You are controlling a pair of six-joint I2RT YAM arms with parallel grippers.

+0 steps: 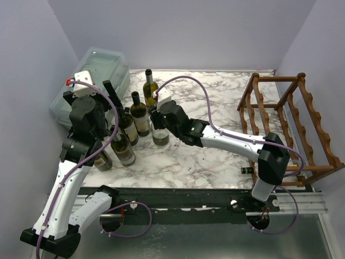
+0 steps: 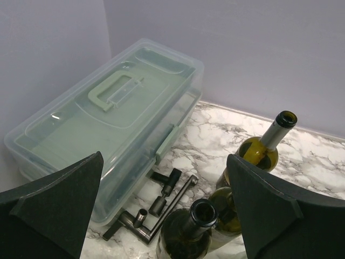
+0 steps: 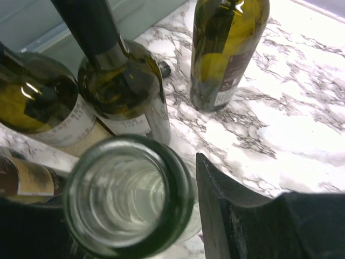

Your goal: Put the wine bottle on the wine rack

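The robot's right gripper should next move back and down, turning to lay the bottle flat and release it on the marble nearer the robot's base, because that marble is bare.
A clear-green wine bottle (image 1: 160, 135) stands upright mid-table. My right gripper (image 1: 158, 108) is over its top and shut on the neck. In the right wrist view the open bottle mouth (image 3: 126, 194) fills the space between the fingers. One finger (image 3: 237, 216) sits tight beside the mouth and the other shows dark at the lower left, partly hidden behind it. The reddish-brown wooden wine rack (image 1: 291, 124) stands at the far right with nothing in it. My left gripper (image 1: 105, 91) is open and empty above the left group of bottles (image 2: 164, 159).
Several other wine bottles (image 1: 140, 113) stand close together left of the held one, also in the right wrist view (image 3: 121, 86). A translucent lidded plastic box (image 2: 108, 113) lies at the back left. Dark metal rod pieces (image 2: 156, 205) lie beside it.
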